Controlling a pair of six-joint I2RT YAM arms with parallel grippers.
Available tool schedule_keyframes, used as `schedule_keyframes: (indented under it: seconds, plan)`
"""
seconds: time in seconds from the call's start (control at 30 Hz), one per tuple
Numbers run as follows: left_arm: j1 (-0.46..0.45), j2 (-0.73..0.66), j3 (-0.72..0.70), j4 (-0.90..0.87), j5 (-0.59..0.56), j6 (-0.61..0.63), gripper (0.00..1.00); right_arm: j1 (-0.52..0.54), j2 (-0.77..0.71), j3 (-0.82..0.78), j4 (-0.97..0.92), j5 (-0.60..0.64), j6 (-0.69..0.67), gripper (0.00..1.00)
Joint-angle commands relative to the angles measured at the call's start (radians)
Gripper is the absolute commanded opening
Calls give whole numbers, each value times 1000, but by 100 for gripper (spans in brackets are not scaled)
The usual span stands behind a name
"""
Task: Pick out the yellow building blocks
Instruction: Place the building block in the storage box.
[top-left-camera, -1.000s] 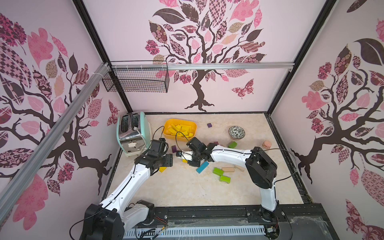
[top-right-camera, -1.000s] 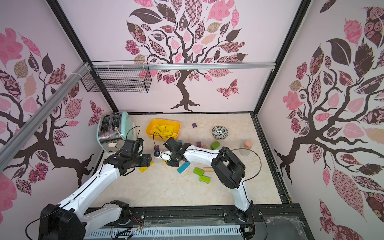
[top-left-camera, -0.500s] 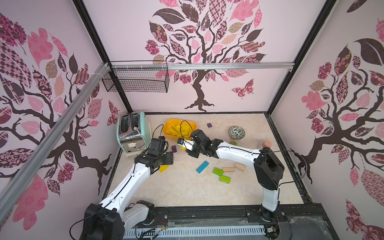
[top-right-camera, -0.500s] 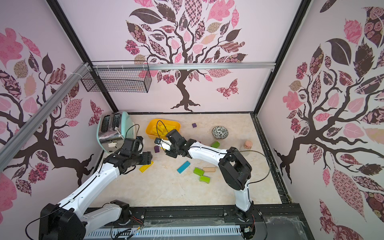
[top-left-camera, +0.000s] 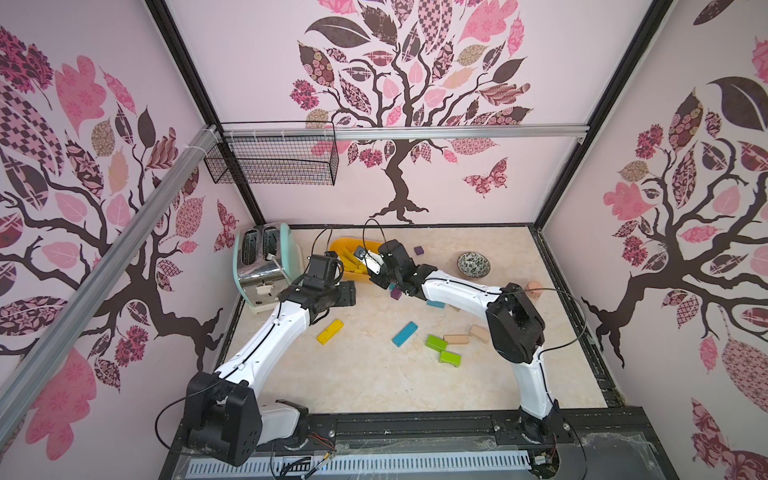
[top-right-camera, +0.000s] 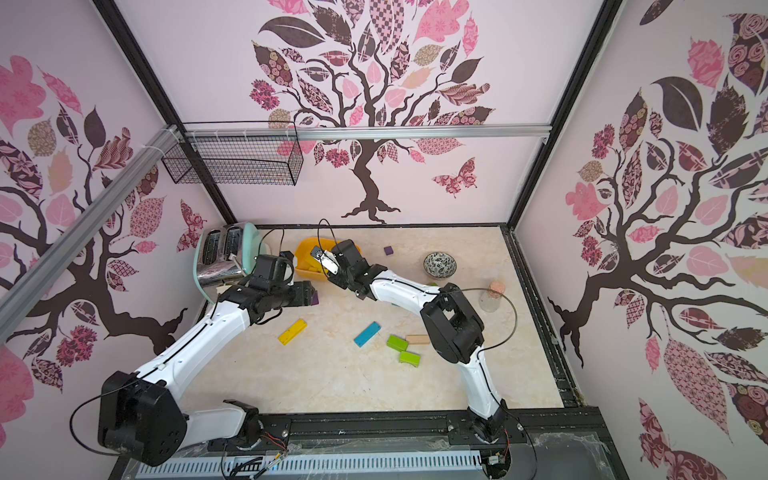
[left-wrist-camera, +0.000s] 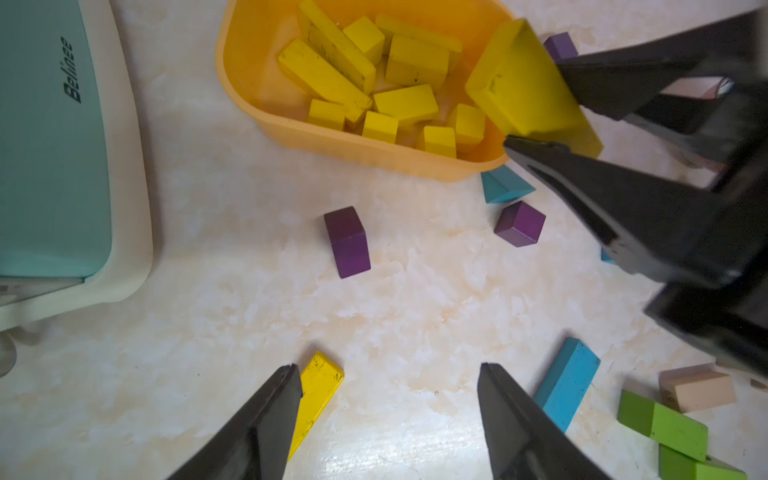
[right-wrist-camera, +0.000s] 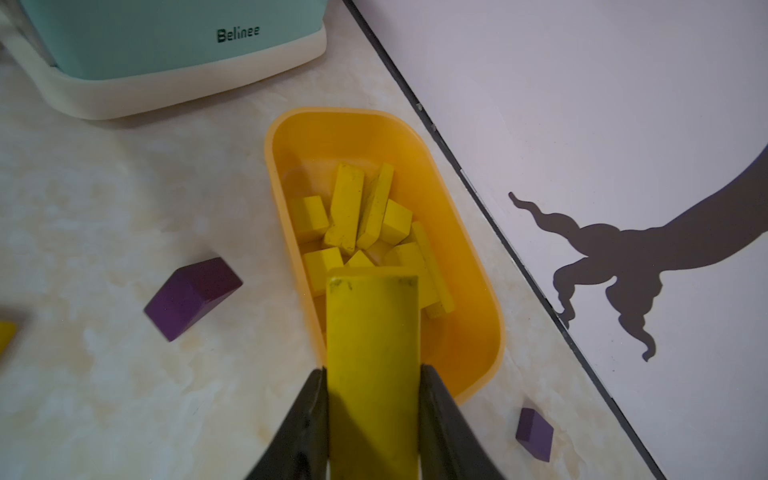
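Observation:
The held bar still overhangs the tub's rim, so it goes outward next with my right gripper over the piled yellow blocks for release there.
My right gripper (right-wrist-camera: 372, 370) is shut on a yellow building block (right-wrist-camera: 372, 332), a flat bar held above the near end of the orange-yellow tub (right-wrist-camera: 500, 332). Several more yellow building blocks (right-wrist-camera: 353, 216) lie piled inside that tub (left-wrist-camera: 316, 139). In the left wrist view the held block (left-wrist-camera: 519, 87) hangs over the tub's corner. One yellow bar (top-left-camera: 329, 331) lies loose on the table, in both top views. My left gripper (left-wrist-camera: 388, 368) is open above the table, and that bar (left-wrist-camera: 316, 395) lies on the table well below it.
A mint toaster (top-left-camera: 266, 262) stands left of the tub. Purple blocks (left-wrist-camera: 347, 241), a blue bar (top-left-camera: 404, 333), green blocks (top-left-camera: 435, 343) and tan blocks (top-left-camera: 456, 338) lie scattered mid-table. A patterned bowl (top-left-camera: 473, 264) and a glass jar (top-right-camera: 490, 297) stand at the right.
My right gripper has carried the yellow block from the middle of the table back to the tub. The left arm has moved a little.

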Motion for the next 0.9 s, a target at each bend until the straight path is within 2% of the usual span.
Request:
schedule_keyframes:
  seconds: [0.0, 0.17, 0.23, 0.3, 0.4, 0.6, 0.87]
  plan:
    - [17, 19, 28, 27, 7, 4, 74, -8, 68, 99, 46, 65, -28, 28]
    - [57, 25, -10, 45, 30, -3, 74, -18, 158, 224, 36, 82, -55, 33]
    - [67, 26, -20, 47, 35, -8, 74, -19, 177, 252, 42, 100, -64, 42]
    - [71, 26, -23, 45, 40, -12, 74, -19, 176, 252, 57, 117, -68, 47]
    - [73, 26, -22, 48, 51, -15, 74, -19, 154, 232, 68, 126, -70, 50]
    - [72, 21, -26, 47, 58, -20, 74, -19, 59, 142, 98, 125, -61, 50]
    - [73, -17, -35, 10, 41, -21, 74, -18, -126, -22, 98, 68, 38, 50]
